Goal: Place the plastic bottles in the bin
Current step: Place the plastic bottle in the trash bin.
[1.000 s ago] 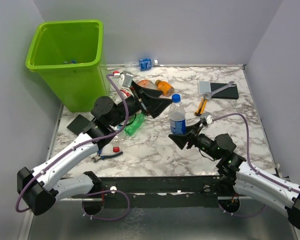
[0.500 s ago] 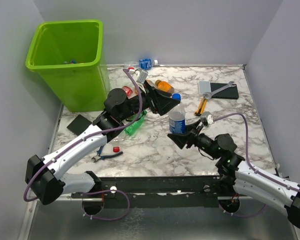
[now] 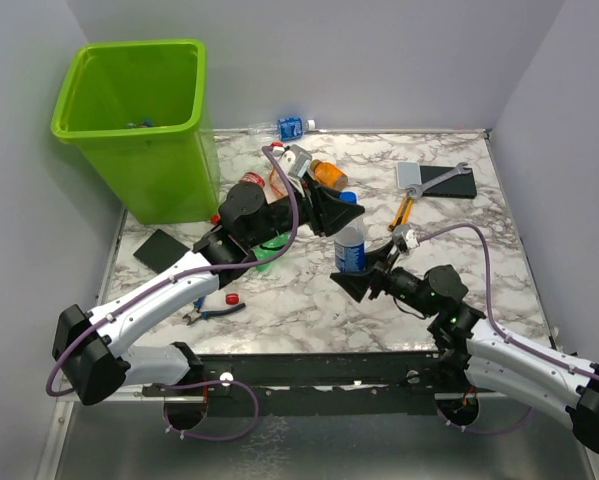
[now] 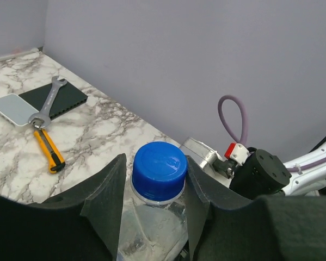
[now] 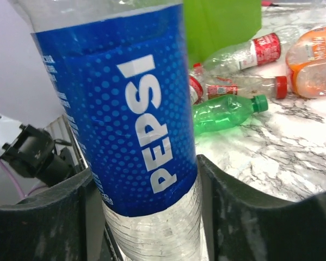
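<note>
Next, my left gripper will swing up to clear the bin's rim, over the bin's opening (image 3: 131, 88) to its left in the top view, and release the bottle.
A clear Pepsi bottle (image 3: 351, 243) with a blue label and blue cap (image 4: 159, 166) is held upright in the air above the table. My right gripper (image 3: 359, 268) is shut on its lower body, both pads pressed against the bottle (image 5: 135, 125). My left gripper (image 3: 344, 207) has come over the top, and its fingers (image 4: 111, 185) are on both sides of the cap and neck, not yet shut on them. More plastic bottles lie behind: a green one (image 5: 228, 111), an orange one (image 3: 329, 174), clear red-labelled ones (image 5: 250, 51), and one by the back wall (image 3: 291, 127). The lime-green bin (image 3: 169, 170) stands at the far left.
Blue-handled pliers (image 3: 214, 311) and a clear bottle with a red cap (image 3: 233, 298) lie near the left arm. A black pad (image 3: 159, 248) sits below the bin. At the back right are a wrench (image 4: 48, 100), a black pad (image 3: 449, 183) and an orange-handled knife (image 4: 48, 152).
My left arm swung right, over the Pepsi bottle's top, and its jaws closed in around the cap. The right gripper and the bottle stayed put.
</note>
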`<state>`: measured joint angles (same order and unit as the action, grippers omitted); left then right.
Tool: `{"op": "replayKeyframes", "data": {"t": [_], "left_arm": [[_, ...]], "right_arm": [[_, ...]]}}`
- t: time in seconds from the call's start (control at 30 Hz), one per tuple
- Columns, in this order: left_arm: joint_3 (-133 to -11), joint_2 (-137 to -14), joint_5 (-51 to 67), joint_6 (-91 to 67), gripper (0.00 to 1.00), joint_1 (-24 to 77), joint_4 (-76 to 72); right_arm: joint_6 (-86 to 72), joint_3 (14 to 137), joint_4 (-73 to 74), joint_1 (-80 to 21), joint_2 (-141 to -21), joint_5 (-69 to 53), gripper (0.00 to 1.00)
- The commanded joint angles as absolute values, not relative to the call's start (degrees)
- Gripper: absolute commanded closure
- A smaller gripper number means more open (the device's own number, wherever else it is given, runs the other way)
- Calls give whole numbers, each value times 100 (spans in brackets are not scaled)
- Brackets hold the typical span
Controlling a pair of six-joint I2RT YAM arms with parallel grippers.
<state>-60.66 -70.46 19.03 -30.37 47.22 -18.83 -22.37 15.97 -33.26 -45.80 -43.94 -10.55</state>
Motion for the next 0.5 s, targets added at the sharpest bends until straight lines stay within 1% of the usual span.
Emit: {"op": "replayKeyframes", "data": {"t": [0.0,0.03,0.07,0.13,0.17,0.3,0.4,0.47], "left_arm": [[-6250,-7022,1762,-2649,89,4899,-1661],[-6235,-6989,1666,-2545,96,4916,-1615],[-6220,-6963,1594,-2462,100,4929,-1574],[-6199,-6876,1411,-2295,100,4939,-1452],[-6197,-6823,1285,-2179,100,4939,-1372],[-6412,-6555,429,-1404,100,4941,-941],[-6823,-6412,-367,-708,100,4941,-663],[-7200,-6397,-867,-215,100,4944,-543]], "right_arm": [[-2154,1924,-3034,-4623,-4412,-1291,29],[-2183,1997,-2884,-4625,-4417,-1295,21],[-2214,2090,-2698,-4628,-4425,-1291,14],[-2278,2289,-2311,-4624,-4396,-1266,2],[-2324,2391,-2086,-4623,-4364,-1235,0],[-2472,2912,-1007,-4624,-4053,-813,0],[-2565,3498,-246,-4623,-3838,-463,0],[-2641,3877,77,-4623,-3802,-492,0]]}}
